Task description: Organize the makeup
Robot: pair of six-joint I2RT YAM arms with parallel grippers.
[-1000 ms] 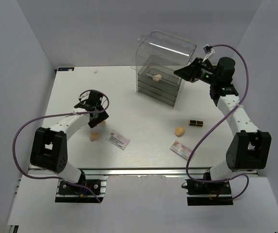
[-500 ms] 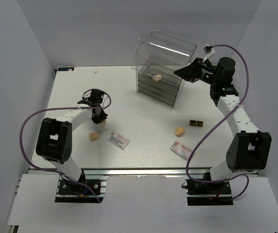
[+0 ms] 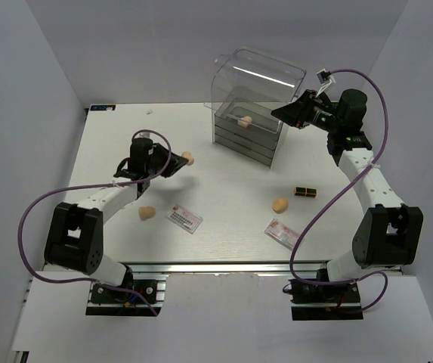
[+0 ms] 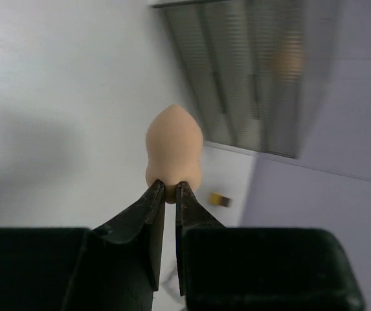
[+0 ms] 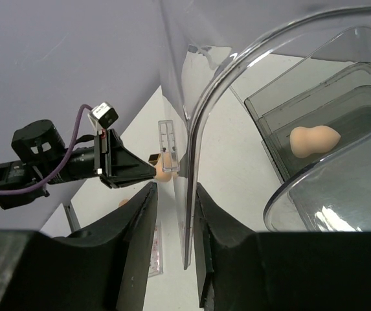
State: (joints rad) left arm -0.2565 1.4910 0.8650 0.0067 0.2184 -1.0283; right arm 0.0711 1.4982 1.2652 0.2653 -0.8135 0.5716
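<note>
My left gripper should reach out over the top tray [image 3: 239, 108] [image 4: 281, 91] and release the sponge, because the tray is open, outward of my left gripper and to its right in the top view.
A peach teardrop sponge [image 3: 188, 158] [image 4: 174, 152] hangs above the table, pinched at its wide end by my left gripper [image 3: 180, 161] [image 4: 170, 188]. It points toward the clear drawer box [image 3: 246, 145]. My right gripper [image 3: 280, 113] [image 5: 174, 194] is at the box's top right, closed on the front edge of the raised clear lid [image 3: 265, 72] [image 5: 190, 214]. One sponge [image 3: 244, 120] [image 5: 314, 140] lies in the top tray. Two more sponges [image 3: 146, 213] [image 3: 279, 204], a brown-and-gold tube [image 3: 304, 190] and two flat packets [image 3: 184, 218] [image 3: 282, 234] lie on the table.
The box stands at the back centre of the white table [image 3: 224, 181], with grey walls close on three sides. The packets and loose sponges lie toward the near edge. Purple cables loop off both arms.
My left gripper has shut on a sponge, lifted it off the table and swung it up and to the right, toward the box. The right arm has not moved.
</note>
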